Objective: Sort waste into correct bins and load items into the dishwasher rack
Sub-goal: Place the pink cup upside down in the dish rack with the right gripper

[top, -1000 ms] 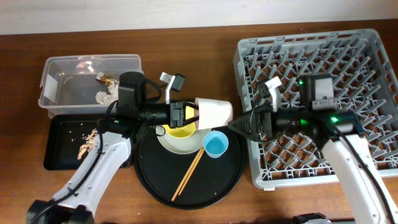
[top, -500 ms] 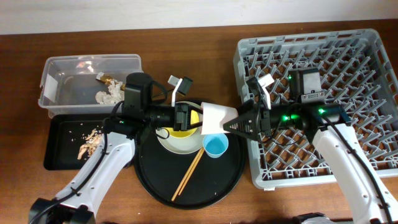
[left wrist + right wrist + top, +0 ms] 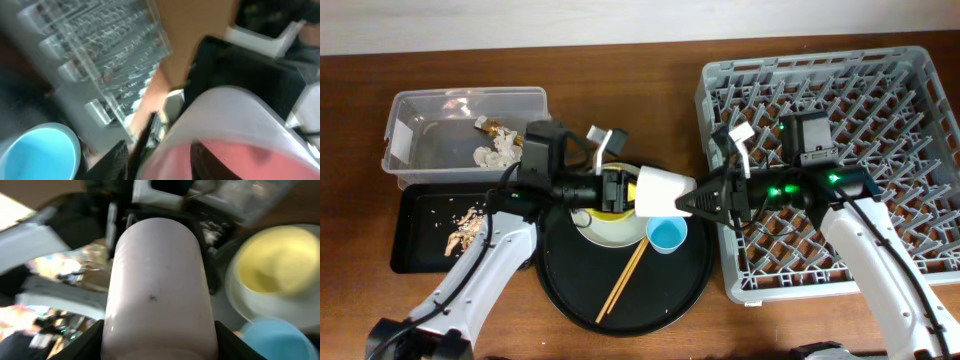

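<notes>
The pink cup should next go over the wires of the empty grey dishwasher rack in my right gripper, then be turned with its opening down and be carried down there.
The pink cup (image 3: 665, 190) hangs on its side above the round tray, held between both arms. My left gripper (image 3: 623, 188) is opening at its rim; in the left wrist view one finger sits inside the pink cup (image 3: 235, 145) and one outside, at my left gripper (image 3: 160, 160). My right gripper (image 3: 692, 198) grips the base end; in the right wrist view its fingers (image 3: 159, 345) press both sides of the cup (image 3: 157, 290). The light blue cup (image 3: 667, 234), the yellow bowl (image 3: 610, 211) on the grey-green plate (image 3: 610, 237) and the chopsticks (image 3: 623, 275) lie below.
The grey dishwasher rack (image 3: 880, 90) stands at the right, under my right arm. The clear tub (image 3: 420, 110) at the far left holds tissue (image 3: 500, 150) and wrapper pieces. The shallow black tray (image 3: 415, 250) holds food scraps (image 3: 465, 228). The dishes rest on the round black tray (image 3: 660, 295).
My right gripper has moved left to the pink cup and closed round its base end. My left gripper has begun to open at the cup's rim and shifted slightly right.
</notes>
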You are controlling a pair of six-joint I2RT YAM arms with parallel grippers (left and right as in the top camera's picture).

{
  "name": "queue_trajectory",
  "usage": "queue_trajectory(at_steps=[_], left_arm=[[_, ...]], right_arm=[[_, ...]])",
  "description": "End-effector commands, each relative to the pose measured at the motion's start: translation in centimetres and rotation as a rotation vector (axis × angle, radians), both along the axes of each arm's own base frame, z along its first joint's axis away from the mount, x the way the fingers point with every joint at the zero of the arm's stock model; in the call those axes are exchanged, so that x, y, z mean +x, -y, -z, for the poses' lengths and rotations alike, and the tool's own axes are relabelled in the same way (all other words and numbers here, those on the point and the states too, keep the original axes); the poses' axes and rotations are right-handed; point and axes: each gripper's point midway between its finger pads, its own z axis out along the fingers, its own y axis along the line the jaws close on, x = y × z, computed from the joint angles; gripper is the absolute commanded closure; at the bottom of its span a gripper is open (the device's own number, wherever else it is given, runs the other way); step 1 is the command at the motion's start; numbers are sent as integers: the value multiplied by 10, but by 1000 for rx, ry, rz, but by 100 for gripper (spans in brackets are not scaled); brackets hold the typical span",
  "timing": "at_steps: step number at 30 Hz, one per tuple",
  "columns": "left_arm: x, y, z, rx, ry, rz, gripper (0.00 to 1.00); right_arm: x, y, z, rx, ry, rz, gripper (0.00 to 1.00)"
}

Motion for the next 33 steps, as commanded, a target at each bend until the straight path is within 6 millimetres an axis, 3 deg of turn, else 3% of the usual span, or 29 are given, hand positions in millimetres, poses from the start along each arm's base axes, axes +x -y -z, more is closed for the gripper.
queue_trajectory(at_steps=[1, 3, 4, 7, 11, 13, 17, 24, 26, 28, 31, 33], left_arm=[[24, -27, 39, 215, 102, -135, 57], [31, -53, 46, 294, 113, -205, 56], [35, -74, 41, 320, 126, -263, 56], [33, -112, 35, 413, 148, -361, 56], [12, -160, 43, 637, 124, -473, 56], [6, -170, 44, 689, 115, -500, 56], [5, -170, 42, 691, 119, -503, 56], [4, -170, 43, 692, 115, -502, 56], [4, -170, 43, 692, 115, -502, 56], [4, -170, 43, 691, 115, -502, 56], [4, -170, 43, 690, 115, -502, 51], [4, -164, 41, 672, 126, -484, 49]], right_arm=[[17, 21, 33, -238, 0, 140, 51], [20, 36, 40, -330, -5, 203, 51], [22, 54, 39, -440, -7, 274, 51], [22, 91, 21, -612, -41, 390, 53], [13, 166, -13, -876, -92, 624, 53], [7, 206, -12, -971, -170, 767, 53], [11, 242, 4, -984, -303, 866, 53], [31, 262, 68, -1030, -545, 785, 51], [34, 267, 88, -1066, -609, 751, 45], [37, 267, 106, -1075, -665, 715, 31], [37, 266, 106, -1067, -667, 712, 9], [37, 257, 90, -1011, -634, 723, 6]])
